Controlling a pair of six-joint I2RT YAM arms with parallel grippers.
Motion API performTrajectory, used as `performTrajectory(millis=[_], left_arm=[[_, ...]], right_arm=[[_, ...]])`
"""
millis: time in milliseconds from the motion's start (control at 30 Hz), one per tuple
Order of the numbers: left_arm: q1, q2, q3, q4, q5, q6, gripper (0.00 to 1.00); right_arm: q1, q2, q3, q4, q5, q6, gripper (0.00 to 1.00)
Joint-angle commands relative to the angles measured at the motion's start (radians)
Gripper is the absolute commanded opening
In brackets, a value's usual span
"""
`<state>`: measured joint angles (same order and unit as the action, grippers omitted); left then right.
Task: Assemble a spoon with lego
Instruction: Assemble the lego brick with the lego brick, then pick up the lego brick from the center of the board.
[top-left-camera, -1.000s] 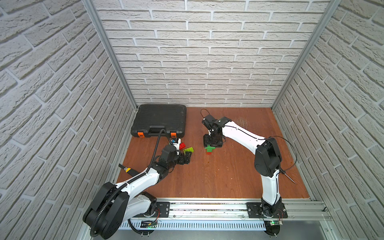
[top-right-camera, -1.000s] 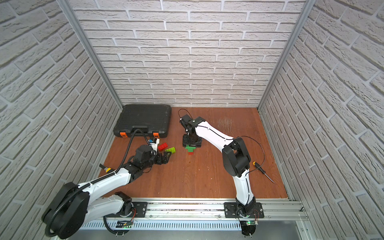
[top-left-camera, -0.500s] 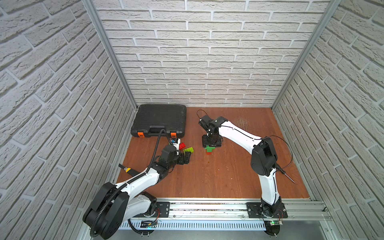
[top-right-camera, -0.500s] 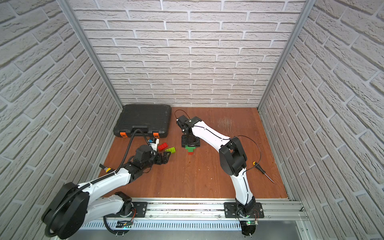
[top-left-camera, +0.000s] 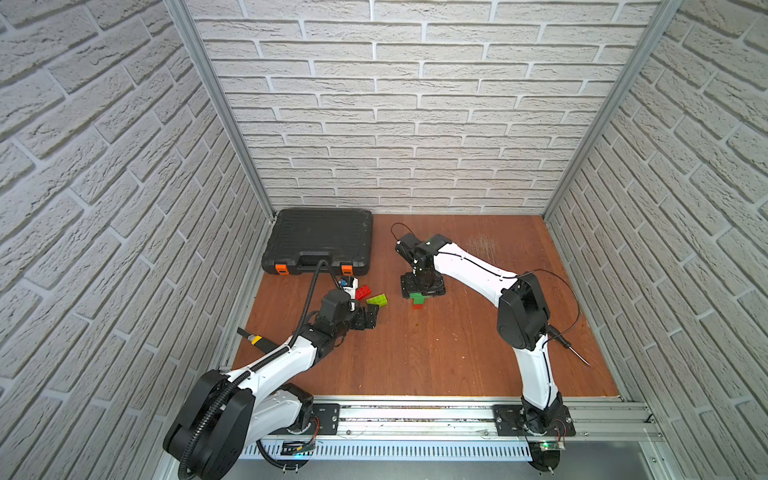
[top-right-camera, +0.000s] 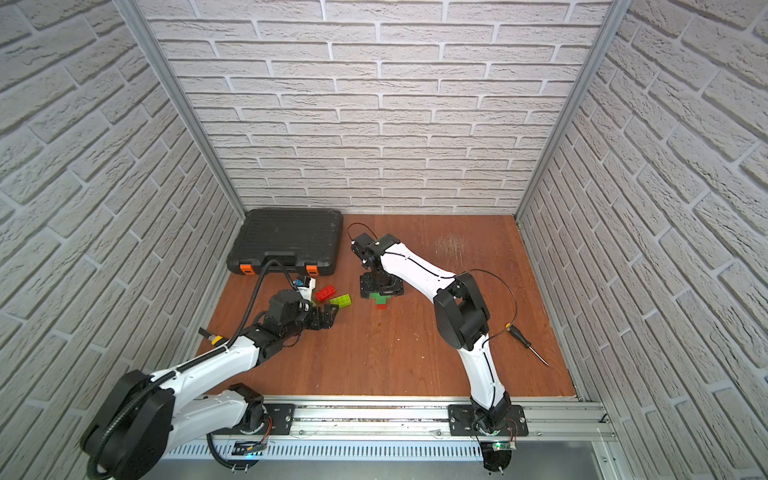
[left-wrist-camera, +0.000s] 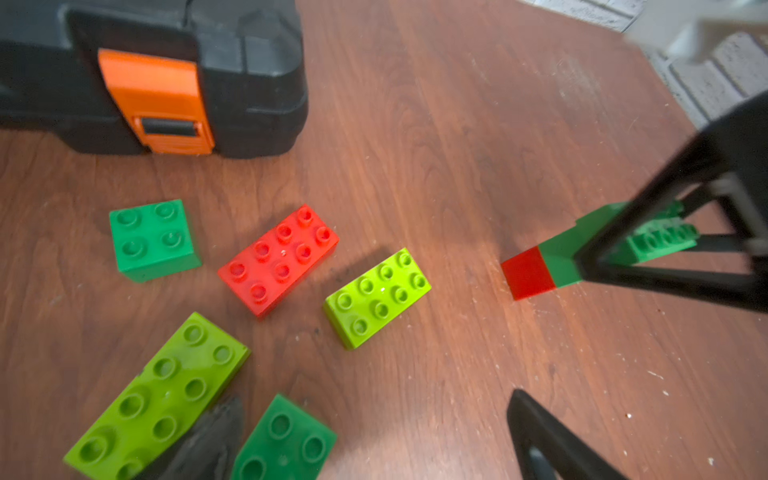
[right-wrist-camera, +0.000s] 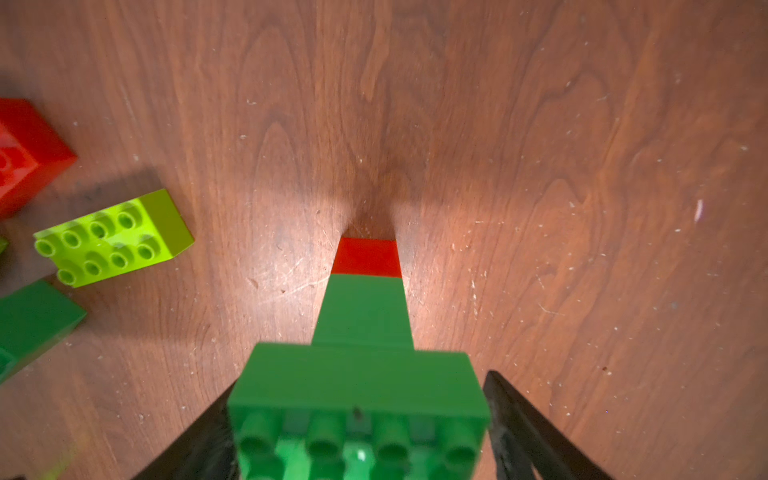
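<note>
The lime oblong (top-left-camera: 377, 300) (left-wrist-camera: 376, 297) lies crooked, below and outward. My left gripper next needs to move its open fingers outward, turn them and lower them astride the oblong's long sides.
The partly built spoon (right-wrist-camera: 363, 316) stands upright on the table, with a red brick (right-wrist-camera: 365, 257) at the bottom, a green stem and a wider dark green brick (right-wrist-camera: 357, 382) on top, studs up. My right gripper (right-wrist-camera: 360, 382) is open and straddles that top brick, its fingers just off the sides. Both top views show it (top-left-camera: 422, 286) (top-right-camera: 381, 286) above the stack (top-left-camera: 417, 300). Loose lego lies to the left: a red oblong (left-wrist-camera: 278, 259), a lime oblong (left-wrist-camera: 376, 297), a dark green square (left-wrist-camera: 153, 239) and a long lime brick (left-wrist-camera: 158, 399). My left gripper (left-wrist-camera: 374, 436) (top-left-camera: 368, 318) is open over a dark green brick (left-wrist-camera: 282, 440).
A black toolcase (top-left-camera: 320, 241) with orange latches lies at the back left, close behind the loose bricks. A screwdriver (top-left-camera: 569, 349) lies by the right wall. A yellow-and-black tool (top-left-camera: 255, 338) sticks out near the left wall. Brick-patterned walls close in three sides.
My right gripper's jaws have widened off the top green brick, and the right wrist has shifted slightly. The left arm has shifted slightly to the left, and the loose bricks have not moved.
</note>
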<state>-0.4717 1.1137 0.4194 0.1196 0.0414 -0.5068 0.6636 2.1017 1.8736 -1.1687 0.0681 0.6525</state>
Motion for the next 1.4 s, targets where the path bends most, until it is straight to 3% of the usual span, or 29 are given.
performTrajectory(millis=[0, 233, 367, 633, 867, 1000, 1367], left_arm=[[0.026, -0.035, 0.064, -0.073, 0.037, 0.031, 0.98], [0.058, 0.001, 0.244, -0.317, 0.096, 0.183, 0.96], [0.097, 0.119, 0.366, -0.469, 0.154, 0.362, 0.96], [0.111, 0.350, 0.573, -0.632, 0.276, 0.655, 0.83], [0.092, 0.510, 0.667, -0.642, 0.291, 0.740, 0.73], [0.059, 0.559, 0.673, -0.586, 0.264, 0.791, 0.71], [0.014, 0.718, 0.761, -0.635, 0.160, 0.853, 0.60]], right_arm=[[0.022, -0.116, 0.011, -0.024, 0.030, -0.030, 0.86], [0.023, -0.312, -0.062, 0.106, 0.051, -0.132, 0.86], [-0.012, -0.443, -0.191, 0.275, 0.076, -0.270, 0.87], [-0.163, -0.563, -0.391, 0.491, -0.039, -0.543, 0.88], [-0.231, -0.564, -0.442, 0.557, -0.102, -0.667, 0.88], [-0.250, -0.550, -0.437, 0.556, -0.112, -0.674, 0.88], [-0.271, -0.510, -0.392, 0.505, -0.109, -0.688, 0.88]])
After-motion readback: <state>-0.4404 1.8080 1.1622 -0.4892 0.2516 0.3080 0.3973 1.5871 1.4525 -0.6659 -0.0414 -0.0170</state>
